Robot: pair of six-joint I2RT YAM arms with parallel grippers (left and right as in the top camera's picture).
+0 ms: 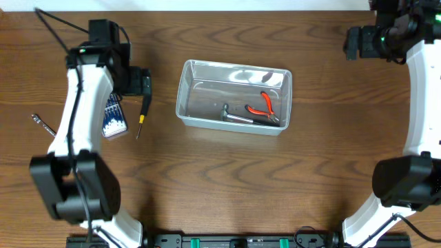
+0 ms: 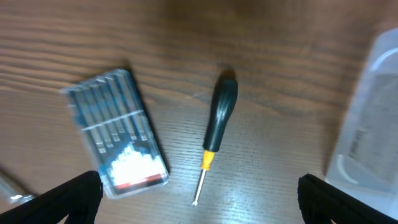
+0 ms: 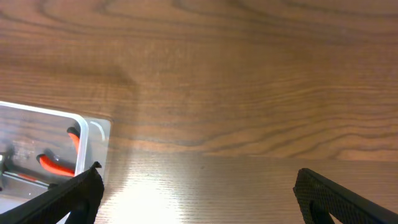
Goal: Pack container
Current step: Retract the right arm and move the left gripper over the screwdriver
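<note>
My left gripper is open above the screwdriver's black handle (image 1: 145, 105) (image 2: 221, 116), which is clear of the blue case, so its fingers will next go down astride it and close.
The clear plastic container (image 1: 195, 81) stands mid-table and holds red-handled pliers (image 1: 264, 105) and a metal tool (image 1: 234, 117). Its edge shows in the left wrist view (image 2: 367, 124) and its corner in the right wrist view (image 3: 93, 134), with the pliers (image 3: 59, 165) inside. A screwdriver (image 1: 142, 112) with black handle and yellow collar lies left of it; it also shows in the left wrist view (image 2: 217, 121). My left gripper (image 2: 199, 202) is open and empty above the screwdriver. My right gripper (image 3: 196, 199) is open and empty over bare table, right of the container.
A small blue case of screwdriver bits (image 1: 114, 118) lies left of the screwdriver and shows in the left wrist view (image 2: 118, 130). A small metal tool (image 1: 43, 123) lies at the far left.
</note>
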